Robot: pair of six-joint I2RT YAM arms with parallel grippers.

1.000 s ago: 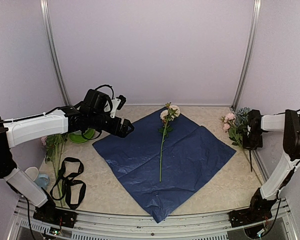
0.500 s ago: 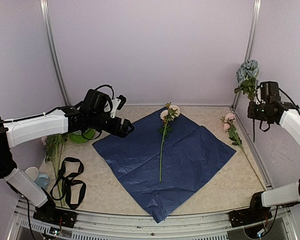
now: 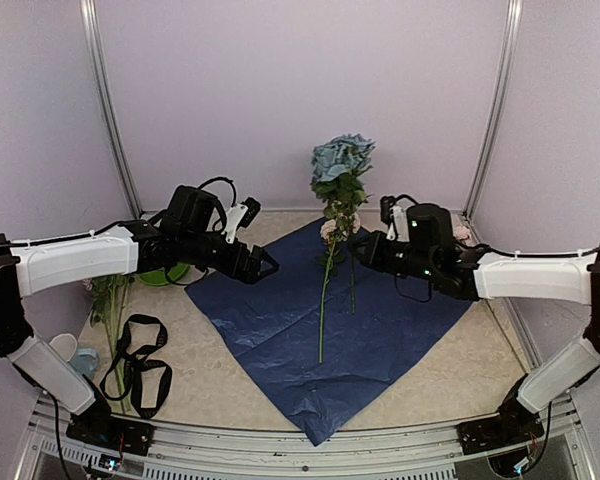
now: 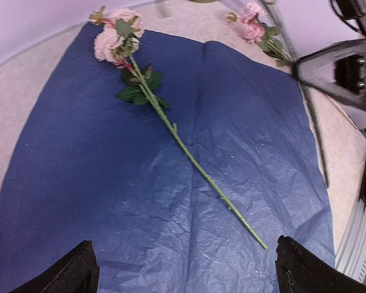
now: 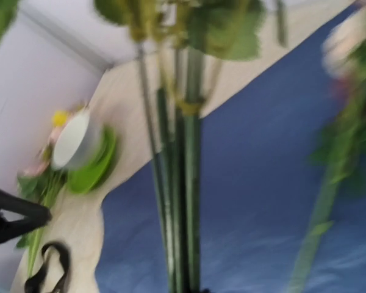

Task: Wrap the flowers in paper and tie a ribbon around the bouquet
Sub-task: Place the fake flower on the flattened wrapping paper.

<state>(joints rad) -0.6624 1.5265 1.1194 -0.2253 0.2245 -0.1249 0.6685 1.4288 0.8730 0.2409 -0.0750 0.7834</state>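
Note:
My right gripper lowers the hydrangea (image 3: 342, 160) to the left in the top view next and releases it alongside the rose stem (image 3: 325, 287).
The paper (image 3: 380, 330) lies flat, navy side up, with one pink rose stem (image 3: 323, 300) along its middle. My right gripper (image 3: 358, 250) is shut on the stem of a blue-green hydrangea (image 3: 342, 160), which it holds upright over the paper's far part. The right wrist view shows those green stems (image 5: 183, 183) running up from the jaws, blurred. My left gripper (image 3: 265, 264) hovers open over the paper's left corner, its fingertips (image 4: 79, 271) wide apart above bare paper (image 4: 110, 183). The ribbon (image 3: 138, 365) lies coiled at the front left.
A green saucer (image 3: 165, 272) holding a white cup sits behind my left arm. More flowers (image 3: 108, 295) lie along the left edge. Another pink rose stem (image 4: 253, 12) lies off the paper at the far right. Walls close in on three sides.
My right arm has swung from the right wall to the middle, carrying the hydrangea stem up and over the paper. My left gripper has shifted slightly right and stays open.

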